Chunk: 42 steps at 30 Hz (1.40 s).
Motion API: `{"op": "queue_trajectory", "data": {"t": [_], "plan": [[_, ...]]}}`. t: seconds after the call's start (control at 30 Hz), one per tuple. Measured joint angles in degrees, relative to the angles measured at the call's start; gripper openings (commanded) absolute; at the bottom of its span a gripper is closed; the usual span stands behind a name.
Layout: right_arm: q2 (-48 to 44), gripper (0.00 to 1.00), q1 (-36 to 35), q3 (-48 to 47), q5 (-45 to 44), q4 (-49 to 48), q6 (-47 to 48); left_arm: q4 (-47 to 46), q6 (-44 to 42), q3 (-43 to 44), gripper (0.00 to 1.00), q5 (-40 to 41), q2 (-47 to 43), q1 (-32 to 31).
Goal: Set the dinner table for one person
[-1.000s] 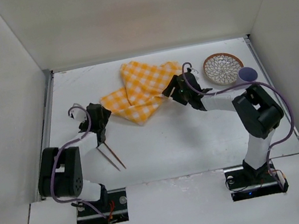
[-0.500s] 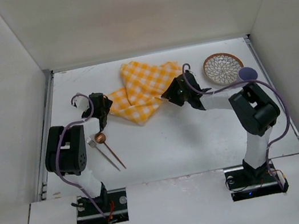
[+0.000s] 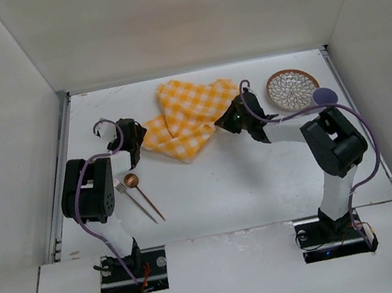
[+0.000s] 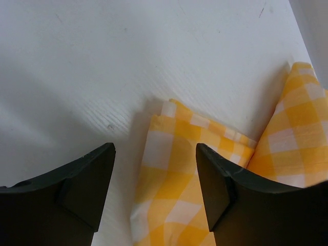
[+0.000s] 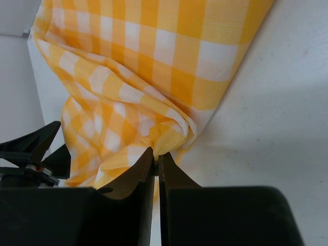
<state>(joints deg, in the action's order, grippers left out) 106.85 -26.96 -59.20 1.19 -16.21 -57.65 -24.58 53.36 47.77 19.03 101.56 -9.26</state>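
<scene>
My left gripper needs to go a little lower before it closes onto the cloth's corner (image 3: pixel 145 130) (image 4: pixel 160 136), since that corner is still below its open fingers.
The dinner table (image 3: pixel 225 179) is a wide matte-white top. A crumpled yellow-and-white checked cloth (image 3: pixel 187 118) lies at its back middle. My right gripper (image 3: pixel 223 121) is at the cloth's right edge; in the right wrist view it (image 5: pixel 156 154) is shut on a bunched fold of the cloth (image 5: pixel 154 66). My left gripper (image 3: pixel 136 138) is at the cloth's left corner. In the left wrist view it (image 4: pixel 155 154) is open, its fingers a little above that corner (image 4: pixel 174 169) without touching it.
A patterned round plate (image 3: pixel 292 89) sits at the back right, with a small purple round object (image 3: pixel 324 97) beside it. A fork (image 3: pixel 136 201) and a copper spoon (image 3: pixel 143 193) lie side by side front left. Metal rails (image 3: pixel 63 170) run along the side edges.
My right gripper has shut on the cloth's right edge. My left gripper has moved from over the fork and spoon back to the cloth's left corner, uncovering the cutlery.
</scene>
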Motion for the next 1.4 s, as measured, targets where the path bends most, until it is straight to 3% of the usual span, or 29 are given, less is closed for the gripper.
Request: {"op": "queue_trajectory", "data": {"t": [0.17,0.3,0.4,0.53,0.6,0.77,1.03,1.17,1.3,1.4], "plan": [[-3.2,0.09,0.0,1.2,-2.1,-1.0,3.9,-2.8,0.0,-0.1,0.59,-2.4,1.0,0.0],[-5.3,0.09,0.0,1.3,-2.9,-1.7,5.7,-4.2,0.2,-0.2,0.48,-4.1,1.7,0.2],[-5.9,0.09,0.0,1.3,-3.1,-2.2,6.8,-4.9,0.5,-0.4,0.37,-5.5,2.2,0.4],[-6.0,0.08,0.0,1.3,-3.3,-2.3,7.6,-6.1,1.2,-1.6,0.11,-6.9,2.6,0.3],[-6.1,0.07,0.1,1.3,-3.4,-2.4,8.0,-8.0,1.7,-3.2,0.05,-7.3,2.6,0.1],[-10.3,0.06,0.4,3.7,-4.5,-2.2,9.8,-11.2,3.5,-11.0,0.03,-8.3,-3.8,0.1],[-29.2,0.04,0.2,5.0,-9.9,0.1,14.9,-10.5,2.5,-14.1,0.02,-3.6,-33.5,-1.2],[-41.2,0.04,-2.2,5.0,-15.0,2.7,18.5,-9.0,0.9,-13.9,0.02,-0.5,-44.0,-3.5],[-48.9,0.03,-6.2,3.4,-19.2,6.3,22.1,-5.5,-2.0,-11.0,0.02,1.7,-47.8,-5.7],[-49.2,0.03,-6.8,-0.3,-20.3,8.8,23.6,-3.5,-4.5,-5.5,0.02,2.5,-46.0,-6.5]]}}
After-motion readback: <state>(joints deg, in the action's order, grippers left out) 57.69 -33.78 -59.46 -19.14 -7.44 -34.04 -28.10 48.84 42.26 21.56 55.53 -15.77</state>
